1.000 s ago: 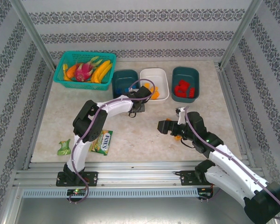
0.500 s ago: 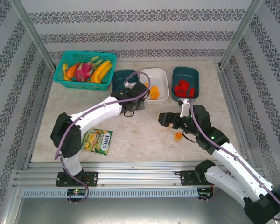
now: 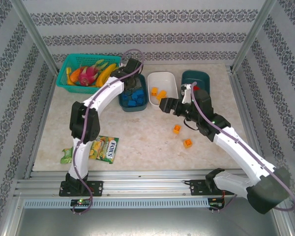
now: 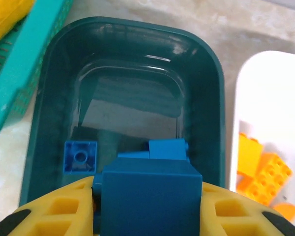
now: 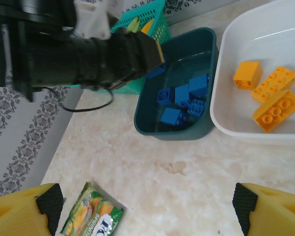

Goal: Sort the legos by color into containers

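Note:
Next, my left gripper moves down into the dark teal container [image 3: 134, 93] [image 4: 128, 125] beneath it and releases the blue lego, because more blue legos already lie inside that container.
My left gripper [image 4: 147, 216] is shut on a blue lego [image 4: 147, 196] and hangs over the left dark teal container [image 4: 54, 98]. More blue legos [image 4: 80, 157] lie in that container [image 3: 132, 97]. From above, the left gripper [image 3: 131, 84] is at that tub's far end. The white container [image 3: 169, 78] holds orange legos [image 5: 275, 105]. My right gripper [image 3: 163, 104] stands open just in front of the white tub, and its fingers [image 5: 24, 211] have nothing between them. Two orange legos [image 3: 177, 129] [image 3: 187, 143] lie on the table. My right arm covers part of the right teal container [image 3: 199, 77].
A green lattice basket [image 3: 69, 81] of toy fruit stands at the back left, close to the left tub. A candy packet [image 3: 105, 147] lies at the front left, with a small green wrapper [image 3: 66, 156] beside it. Metal rails run along the table's sides and front.
The left arm swung from in front of the white tub to above the left teal tub. The right gripper moved towards the white tub, still open, leaving two orange bricks in full view.

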{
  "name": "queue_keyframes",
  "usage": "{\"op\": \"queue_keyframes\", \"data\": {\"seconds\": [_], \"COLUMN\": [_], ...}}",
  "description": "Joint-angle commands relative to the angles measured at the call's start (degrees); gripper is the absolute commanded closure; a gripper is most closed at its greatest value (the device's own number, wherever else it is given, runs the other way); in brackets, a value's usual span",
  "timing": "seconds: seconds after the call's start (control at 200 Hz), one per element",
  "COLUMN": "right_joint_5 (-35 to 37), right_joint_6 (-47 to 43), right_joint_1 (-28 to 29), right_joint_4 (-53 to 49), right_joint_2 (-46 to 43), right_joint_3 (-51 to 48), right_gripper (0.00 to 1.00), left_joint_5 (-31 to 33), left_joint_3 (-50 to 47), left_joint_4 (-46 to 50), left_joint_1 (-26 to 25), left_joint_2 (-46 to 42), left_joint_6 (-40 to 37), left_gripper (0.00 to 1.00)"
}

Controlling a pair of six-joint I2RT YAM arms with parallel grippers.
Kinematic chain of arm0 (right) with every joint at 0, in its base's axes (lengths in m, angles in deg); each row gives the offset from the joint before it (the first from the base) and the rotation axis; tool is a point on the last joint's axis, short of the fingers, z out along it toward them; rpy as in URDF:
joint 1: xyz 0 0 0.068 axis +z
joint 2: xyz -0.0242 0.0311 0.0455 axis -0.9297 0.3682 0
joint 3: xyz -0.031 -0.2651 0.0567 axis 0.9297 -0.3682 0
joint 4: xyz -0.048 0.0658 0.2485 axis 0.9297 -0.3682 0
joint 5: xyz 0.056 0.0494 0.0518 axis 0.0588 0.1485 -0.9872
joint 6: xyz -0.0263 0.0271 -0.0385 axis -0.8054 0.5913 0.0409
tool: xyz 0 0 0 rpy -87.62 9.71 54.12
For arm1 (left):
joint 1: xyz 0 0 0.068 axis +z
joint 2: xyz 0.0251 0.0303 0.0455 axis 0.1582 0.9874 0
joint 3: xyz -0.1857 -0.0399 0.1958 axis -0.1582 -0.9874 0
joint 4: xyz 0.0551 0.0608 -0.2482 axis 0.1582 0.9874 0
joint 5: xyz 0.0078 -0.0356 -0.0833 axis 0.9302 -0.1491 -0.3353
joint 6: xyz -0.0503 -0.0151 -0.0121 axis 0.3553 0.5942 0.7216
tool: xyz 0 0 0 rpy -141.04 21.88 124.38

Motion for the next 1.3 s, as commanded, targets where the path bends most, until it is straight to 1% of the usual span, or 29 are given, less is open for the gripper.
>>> {"op": "queue_keyframes", "data": {"seconds": [0.0,0.145,0.325,0.455,0.62,0.66,0.744,0.829,0.904,0.969,1.114,1.214,1.294], "right_joint_5": [-1.1,-0.9,-0.1,0.6,0.6,0.6,1.0,2.3,4.6,6.3,11.7,14.3,14.9], "right_joint_6": [1.4,1.8,2.8,2.8,2.4,2.4,2.1,1.6,1.4,1.2,4.1,8.0,10.5], "right_joint_1": [-0.7,-0.7,-0.7,-0.8,-0.9,-0.9,-0.9,-1.0,-1.2,-1.5,-2.1,-3.0,-3.2], "right_joint_4": [2.6,2.7,2.4,1.3,0.2,0.0,-1.1,-4.8,-9.2,-15.2,-29.4,-38.1,-41.5], "right_joint_2": [2.2,2.6,1.5,0.7,0.4,0.5,0.5,0.8,0.8,1.2,2.8,5.3,8.1], "right_joint_3": [3.5,3.3,1.1,0.5,0.2,0.1,0.2,1.1,2.3,4.0,7.8,9.3,9.6], "right_gripper": [0.09,0.09,0.09,0.09,0.09,0.09,0.09,0.08,0.08,0.09,0.11,0.13,0.13], "left_joint_5": [0.0,-0.1,-0.9,-2.4,-2.6,-3.0,-4.3,-5.1,-5.5,-5.5,-6.9,-8.8,-12.1], "left_joint_3": [8.0,11.9,17.8,18.4,18.3,18.4,18.4,18.4,18.4,18.1,15.9,10.2,1.4], "left_joint_4": [3.2,1.1,2.7,2.9,3.6,3.5,3.4,3.8,3.9,4.1,2.7,-1.2,-5.9], "left_joint_1": [1.0,2.7,3.7,4.0,4.2,4.2,4.2,4.1,4.0,3.7,3.0,1.6,0.3], "left_joint_2": [5.5,10.8,17.1,19.1,19.6,19.5,19.0,17.6,15.9,14.1,7.9,0.6,-7.0], "left_joint_6": [-3.5,-2.7,-2.5,-1.9,-1.1,-1.0,-0.5,0.5,0.8,1.0,1.9,1.4,0.6], "left_gripper": [0.68,0.68,0.67,0.66,0.65,0.63,0.53,0.42,0.37,0.32,0.28,0.26,0.22]}}
